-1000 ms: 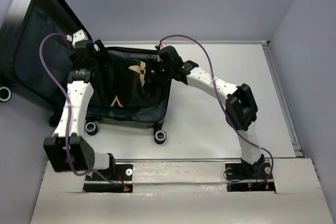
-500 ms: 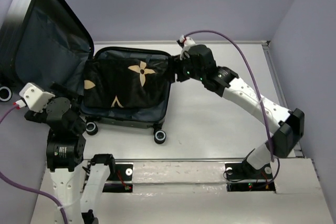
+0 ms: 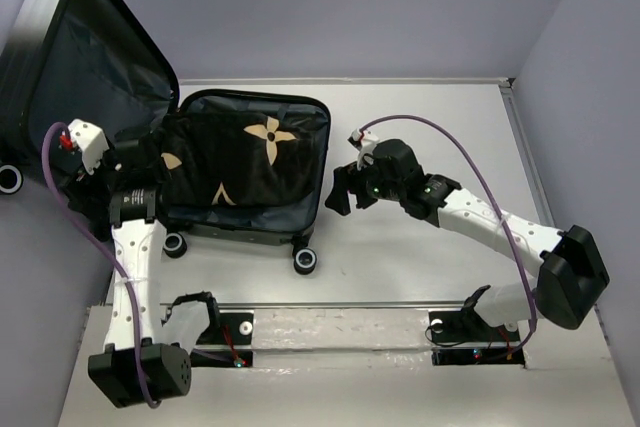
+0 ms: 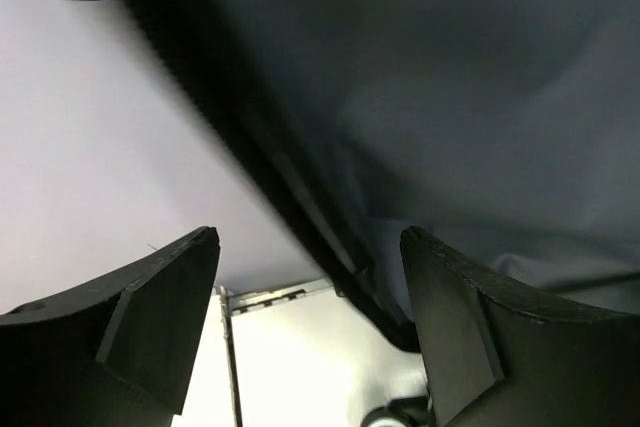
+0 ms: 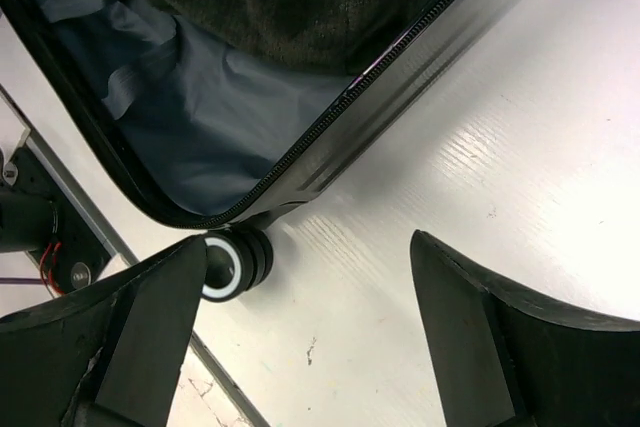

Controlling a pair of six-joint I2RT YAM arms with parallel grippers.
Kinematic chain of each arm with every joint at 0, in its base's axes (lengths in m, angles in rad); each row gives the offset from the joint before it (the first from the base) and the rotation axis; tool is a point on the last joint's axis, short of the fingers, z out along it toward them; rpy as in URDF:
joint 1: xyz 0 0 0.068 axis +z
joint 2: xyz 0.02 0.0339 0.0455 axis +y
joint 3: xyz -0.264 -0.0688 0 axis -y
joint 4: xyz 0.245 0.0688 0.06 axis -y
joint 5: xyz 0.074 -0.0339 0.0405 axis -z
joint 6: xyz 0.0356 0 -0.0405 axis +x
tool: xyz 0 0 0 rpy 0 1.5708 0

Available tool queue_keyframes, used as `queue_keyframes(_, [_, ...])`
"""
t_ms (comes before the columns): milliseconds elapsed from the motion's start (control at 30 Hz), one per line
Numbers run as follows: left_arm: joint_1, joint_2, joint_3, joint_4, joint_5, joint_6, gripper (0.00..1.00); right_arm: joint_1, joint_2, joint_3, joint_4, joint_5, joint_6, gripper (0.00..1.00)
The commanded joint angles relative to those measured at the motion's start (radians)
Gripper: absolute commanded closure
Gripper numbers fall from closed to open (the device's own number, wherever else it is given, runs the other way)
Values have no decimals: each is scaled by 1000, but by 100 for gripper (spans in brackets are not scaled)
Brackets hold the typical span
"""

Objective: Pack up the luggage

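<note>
I will shift my right gripper left in the top view next, then bring its open fingers astride the base's zippered rim [image 3: 320,183] [image 5: 336,115], as the rim is not between them yet.
The luggage [image 3: 250,96] lies open on the table, its lid [image 3: 90,87] raised at the far left against the wall. A black cloth with tan motifs [image 3: 240,162] fills the base. My left gripper [image 3: 150,159] is open by the hinge between lid and base. In the left wrist view the left gripper [image 4: 309,234] points down at the lid's grey lining [image 4: 450,77], with the lid's zipper edge [image 4: 300,197] beyond its fingers and nothing gripped. My right gripper [image 3: 337,190] is open above the table, right of the base. The right gripper [image 5: 308,240] has bare table between its fingers.
Black wheels [image 3: 305,260] [image 3: 174,244] stick out at the base's near side, and one wheel [image 5: 232,263] sits close to my right gripper's left finger. The suitcase rim [image 5: 380,97] runs just beyond. A metal rail [image 3: 535,177] borders the table's right side, with walls behind and to the left.
Both grippers have left the suitcase's inside. The left arm swung out and back to the hinge side. The right gripper came forward from the far right corner to the table beside the base.
</note>
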Motion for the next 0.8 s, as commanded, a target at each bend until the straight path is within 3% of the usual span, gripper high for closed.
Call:
queue_keyframes(0, [59, 64, -16, 167, -51, 60, 16, 4, -17, -17, 125, -32, -4, 11])
queue_keyframes(167, [115, 120, -1, 194, -3, 55, 27, 4, 47, -2, 128, 53, 22, 10])
queue_keyframes(200, [116, 134, 3, 206, 0, 60, 39, 4, 76, 6, 128, 65, 27, 10])
queue_keyframes(300, [116, 150, 13, 216, 9, 75, 49, 4, 135, 63, 126, 74, 51, 7])
queue_keyframes(333, [116, 156, 15, 224, 12, 80, 59, 4, 183, 81, 125, 70, 57, 7])
queue_keyframes(367, [116, 159, 19, 215, 24, 68, 75, 4, 208, 110, 123, 77, 74, 7])
queue_keyframes(400, [114, 157, 19, 213, 34, 63, 82, 4, 228, 124, 125, 77, 86, 7])
queue_keyframes(467, [111, 151, 16, 213, 61, 60, 94, 4, 279, 142, 125, 114, 108, 10])
queue_keyframes(500, [105, 141, 13, 220, 64, 63, 94, 4, 293, 161, 123, 132, 113, 12])
queue_keyframes(600, [57, 127, 10, 226, 67, 71, 94, 4, 337, 184, 125, 128, 131, 25])
queue_keyframes(633, [18, 110, 6, 227, 67, 74, 94, 4, 346, 184, 131, 128, 139, 35])
queue_keyframes(700, [-63, 76, -17, 247, 38, 100, 94, 4, 368, 182, 145, 111, 146, 73])
queue_keyframes(767, [-131, 42, -42, 273, 11, 123, 94, 4, 374, 175, 148, 111, 153, 86])
